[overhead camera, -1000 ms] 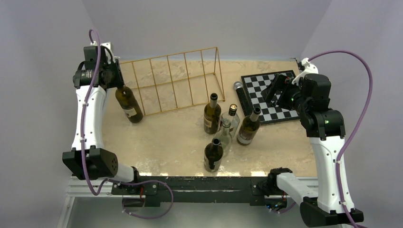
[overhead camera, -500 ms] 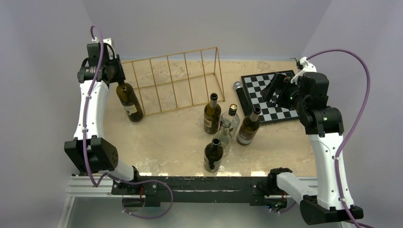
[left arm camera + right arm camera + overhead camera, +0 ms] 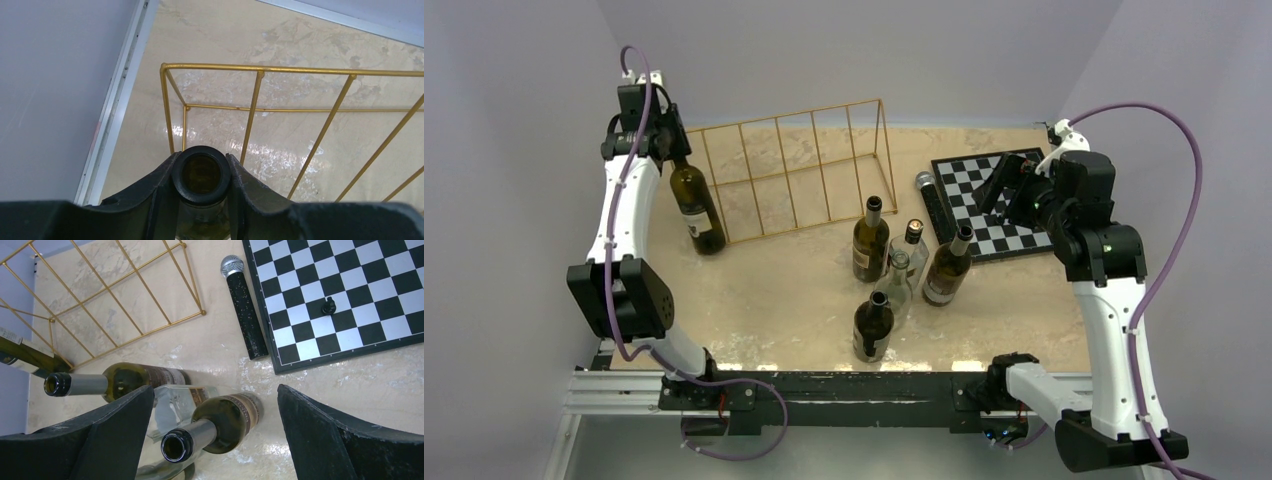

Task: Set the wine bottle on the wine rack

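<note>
The bottle's opening still sits short of the wine rack's top bar (image 3: 713, 127) (image 3: 212, 66) by the wall, so next my left gripper needs to bring the bottle's neck down toward that bar.
A dark green wine bottle (image 3: 696, 210) leans at the left end of the gold wire wine rack (image 3: 784, 115), its base low by the rack's front corner. My left gripper (image 3: 666, 150) is shut on its neck. In the left wrist view the bottle's open mouth (image 3: 201, 175) sits between the fingers of the left gripper (image 3: 201, 156), with the wine rack (image 3: 260, 70) just beyond. My right gripper (image 3: 1001, 190) hangs open by the chessboard's near edge. In the right wrist view the right gripper (image 3: 215, 390) holds nothing.
Several upright bottles stand mid-table: dark ones (image 3: 871, 240) (image 3: 947, 268) (image 3: 873, 328) and two clear ones (image 3: 911, 250). A chessboard (image 3: 989, 200) lies back right with a black microphone (image 3: 924, 190) along its left edge. Walls close in on both sides.
My left arm has swung toward the back, carrying the bottle's neck slightly down and toward the rack; its base stays about where it was. The right arm has barely moved.
</note>
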### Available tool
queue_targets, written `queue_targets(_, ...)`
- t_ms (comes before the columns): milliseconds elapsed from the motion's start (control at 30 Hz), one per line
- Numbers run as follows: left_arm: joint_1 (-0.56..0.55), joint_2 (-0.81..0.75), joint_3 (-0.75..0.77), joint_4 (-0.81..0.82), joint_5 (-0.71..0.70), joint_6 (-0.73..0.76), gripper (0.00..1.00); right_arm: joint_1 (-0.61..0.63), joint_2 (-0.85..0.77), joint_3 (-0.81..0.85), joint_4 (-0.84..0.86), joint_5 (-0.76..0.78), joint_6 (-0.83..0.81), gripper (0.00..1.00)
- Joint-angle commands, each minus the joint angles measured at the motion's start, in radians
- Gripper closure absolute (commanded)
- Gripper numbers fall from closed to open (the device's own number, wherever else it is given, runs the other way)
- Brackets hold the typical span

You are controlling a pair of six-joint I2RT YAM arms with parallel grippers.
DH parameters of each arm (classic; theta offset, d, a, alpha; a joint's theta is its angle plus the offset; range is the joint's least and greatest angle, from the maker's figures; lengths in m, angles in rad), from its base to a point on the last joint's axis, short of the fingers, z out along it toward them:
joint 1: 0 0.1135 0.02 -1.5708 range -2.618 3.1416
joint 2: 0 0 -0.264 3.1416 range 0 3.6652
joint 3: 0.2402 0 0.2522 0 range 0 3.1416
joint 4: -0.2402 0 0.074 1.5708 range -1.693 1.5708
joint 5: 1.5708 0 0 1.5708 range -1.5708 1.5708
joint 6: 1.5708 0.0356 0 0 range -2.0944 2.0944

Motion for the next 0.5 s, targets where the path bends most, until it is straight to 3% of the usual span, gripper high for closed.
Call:
queue_targets(0,0.008,0.048,0.028,0.025,-0.019,-0.044,0.87,-0.004,-0.019,0.015,0.042,0.025,0.017,0.01)
queue_targets(467,0.008,0.182,0.097,0.053,0.015,-0.064,0.72,-0.004,-0.052,-0.022,0.055,0.057,0.042,0.01)
